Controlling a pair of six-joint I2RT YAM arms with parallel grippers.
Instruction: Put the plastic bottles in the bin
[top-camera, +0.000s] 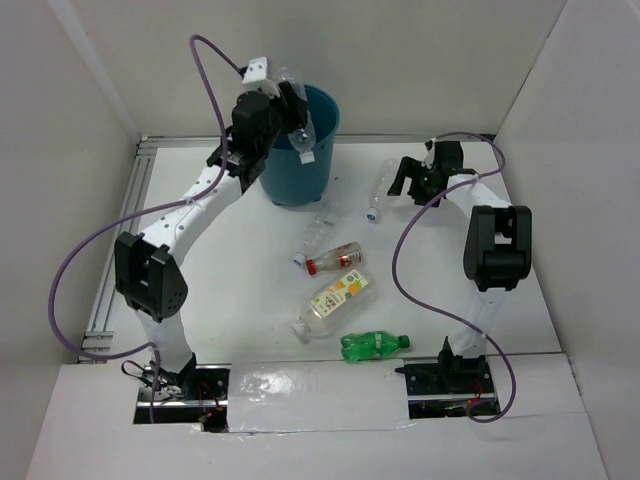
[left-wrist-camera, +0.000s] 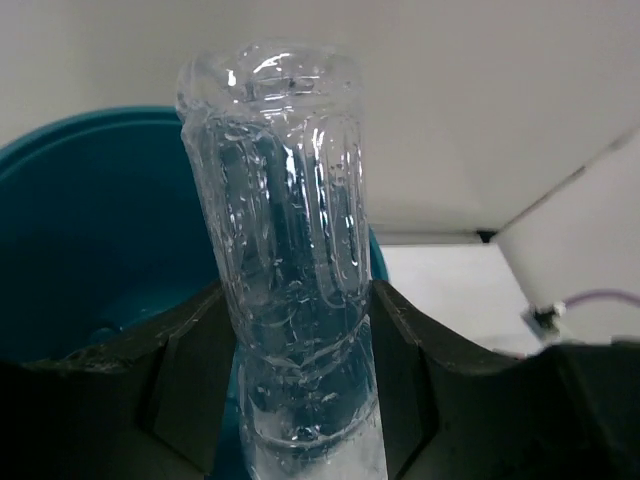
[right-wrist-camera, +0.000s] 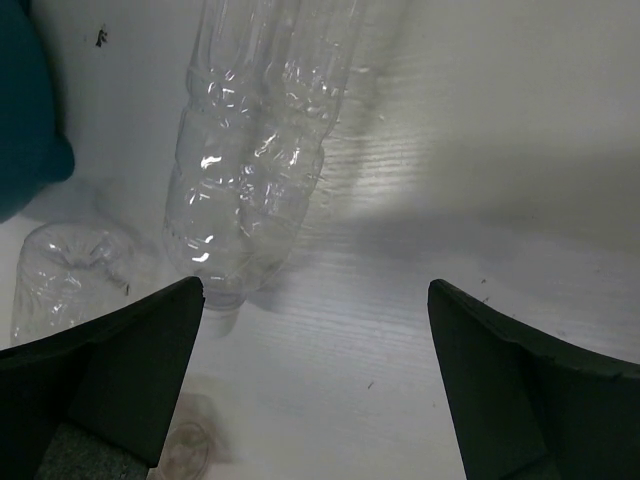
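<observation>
The bin's opening lies below my left gripper, which next needs to move outward so the bottle's cap clears the bin's near rim, then lower and release the bottle.
My left gripper is shut on a clear plastic bottle, held over the rim of the teal bin. In the left wrist view the bottle stands between both fingers, with the bin's opening behind it. My right gripper is open and empty, low over the table beside a second clear bottle. In the right wrist view that bottle lies ahead, left of the gap. A clear bottle, a red-capped one, an orange-and-yellow-labelled one and a green one lie mid-table.
White walls close in the table on three sides. An aluminium rail runs along the left edge. Purple cables loop from both arms. The bin's side and another bottle's base show at the left of the right wrist view.
</observation>
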